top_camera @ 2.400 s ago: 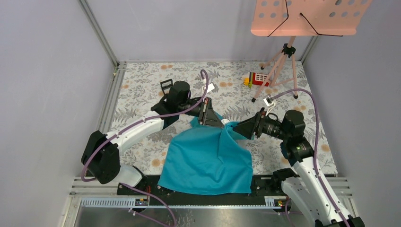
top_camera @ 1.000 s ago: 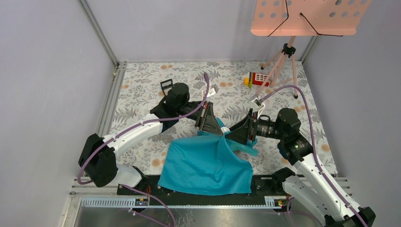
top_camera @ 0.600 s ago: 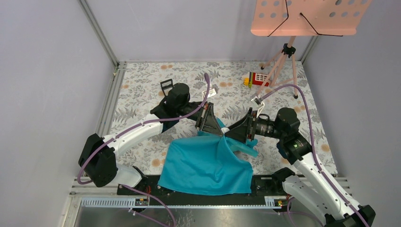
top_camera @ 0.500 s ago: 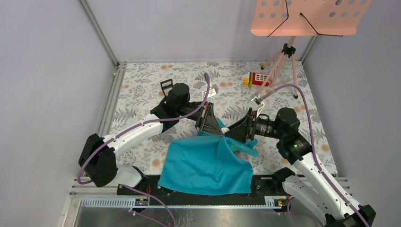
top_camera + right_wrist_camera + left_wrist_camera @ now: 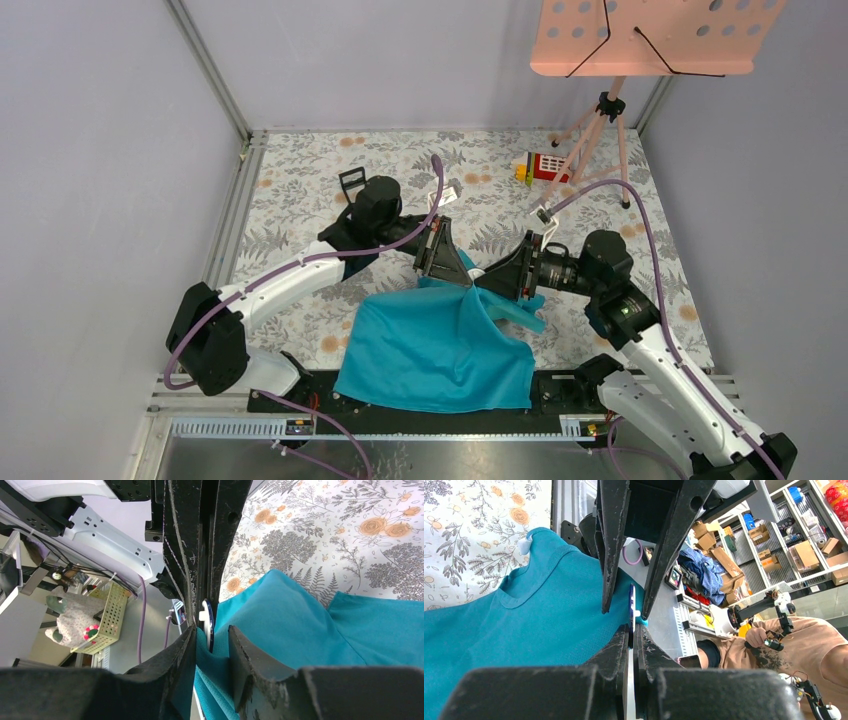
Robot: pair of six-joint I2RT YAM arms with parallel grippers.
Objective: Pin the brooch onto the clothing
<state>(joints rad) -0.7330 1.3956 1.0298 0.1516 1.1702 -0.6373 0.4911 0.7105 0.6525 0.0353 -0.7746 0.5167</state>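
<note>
My left gripper should next draw back and down over the clothing's near part and release the brooch, as the clothing stands raised in a peak at the brooch (image 5: 631,602).
The teal clothing (image 5: 430,350) hangs in a peak lifted at mid-table, its hem draped over the near edge. My left gripper (image 5: 467,279) is shut on the brooch (image 5: 631,602), a thin dark-blue disc with a white back, seen edge-on. My right gripper (image 5: 481,284) meets it tip to tip. In the right wrist view the right gripper (image 5: 212,628) is open, its jaws a narrow gap apart around a fold of clothing (image 5: 300,625) and the brooch (image 5: 210,622). In the left wrist view the left gripper (image 5: 632,630) points between the right arm's fingers (image 5: 610,545).
A small black square frame (image 5: 351,180) stands at the back left of the floral cloth. A red toy house (image 5: 546,165) and a pink tripod (image 5: 598,135) with a pink perforated desk (image 5: 650,35) are at the back right.
The right gripper's jaws have drawn closer together around the cloth and brooch. Over the last second both arms have barely shifted; since the oldest frame the two grippers have come nearer and higher.
</note>
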